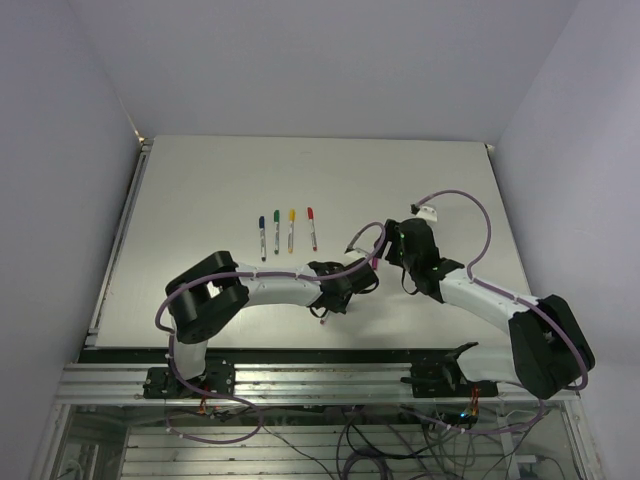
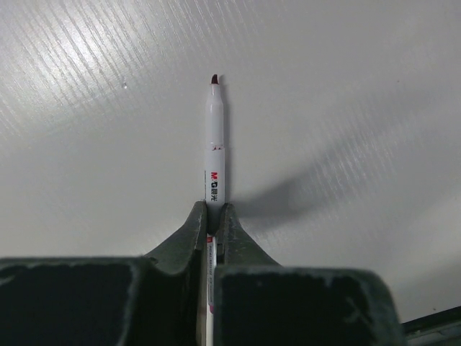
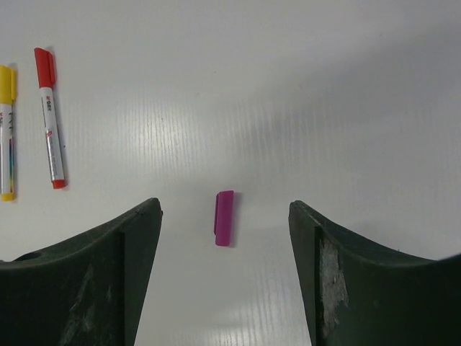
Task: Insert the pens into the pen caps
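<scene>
The robot needs to move its right gripper down and to its left in the top view next, to the magenta cap, and close it across the cap's far end (image 1: 376,261) (image 3: 225,200).
My left gripper (image 2: 214,213) is shut on an uncapped whitish pen (image 2: 215,144), whose dark magenta tip points away from me, close to the table top; in the top view this gripper (image 1: 350,283) is at mid-table. My right gripper (image 3: 224,207) is open, its jaws wide apart on either side of a magenta cap (image 3: 224,218) that lies flat on the table and touches neither finger. In the top view the right gripper (image 1: 385,247) hovers just right of the left one, with the cap (image 1: 376,262) below it.
Blue (image 1: 262,237), green (image 1: 277,232), yellow (image 1: 291,230) and red (image 1: 312,228) capped pens lie in a row left of the grippers. The red (image 3: 49,119) and yellow (image 3: 6,133) ones show in the right wrist view. The two wrists are close together.
</scene>
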Motion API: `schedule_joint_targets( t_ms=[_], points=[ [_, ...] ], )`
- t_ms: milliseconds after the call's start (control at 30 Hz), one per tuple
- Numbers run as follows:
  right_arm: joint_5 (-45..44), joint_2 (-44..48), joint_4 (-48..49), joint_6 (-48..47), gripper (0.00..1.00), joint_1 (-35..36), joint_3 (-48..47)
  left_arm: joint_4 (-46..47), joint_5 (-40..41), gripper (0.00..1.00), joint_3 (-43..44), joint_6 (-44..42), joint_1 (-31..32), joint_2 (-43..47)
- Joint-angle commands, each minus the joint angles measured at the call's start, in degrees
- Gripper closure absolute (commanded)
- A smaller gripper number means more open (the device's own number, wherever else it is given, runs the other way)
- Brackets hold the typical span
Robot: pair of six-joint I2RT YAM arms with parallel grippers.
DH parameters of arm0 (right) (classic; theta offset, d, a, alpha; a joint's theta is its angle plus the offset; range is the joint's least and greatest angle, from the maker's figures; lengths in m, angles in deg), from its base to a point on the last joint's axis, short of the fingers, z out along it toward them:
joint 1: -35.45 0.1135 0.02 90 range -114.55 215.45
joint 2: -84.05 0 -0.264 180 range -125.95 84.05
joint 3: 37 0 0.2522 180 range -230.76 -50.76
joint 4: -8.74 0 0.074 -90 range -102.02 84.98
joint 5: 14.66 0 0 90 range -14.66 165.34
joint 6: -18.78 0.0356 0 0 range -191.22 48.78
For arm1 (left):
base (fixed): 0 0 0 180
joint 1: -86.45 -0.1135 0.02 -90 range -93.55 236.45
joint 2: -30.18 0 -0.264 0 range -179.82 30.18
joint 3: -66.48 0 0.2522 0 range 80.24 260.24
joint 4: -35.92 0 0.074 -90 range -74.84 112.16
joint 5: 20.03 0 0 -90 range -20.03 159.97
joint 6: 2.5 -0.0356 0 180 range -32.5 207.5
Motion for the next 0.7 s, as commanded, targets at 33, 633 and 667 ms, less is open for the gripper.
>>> schedule_joint_targets(
  t_ms=[33,633,667],
  points=[
    [0.4,-1.6,-1.3,0.7,0.3,-0.3,-1.2,-6.4,-3.8,0.93,-4.6,-1.3,0.0,-4.1],
    [-2.1,-11.0,-7.0,-0.4,0.41,4.5,-7.6,1.6,4.6,0.93,-10.8,2.5,-0.1,26.0],
    [-2.6,-11.9,-7.7,-0.2,0.42,4.7,-8.3,2.4,4.8,0.93,-11.6,2.8,-0.1,27.6]
  ],
)
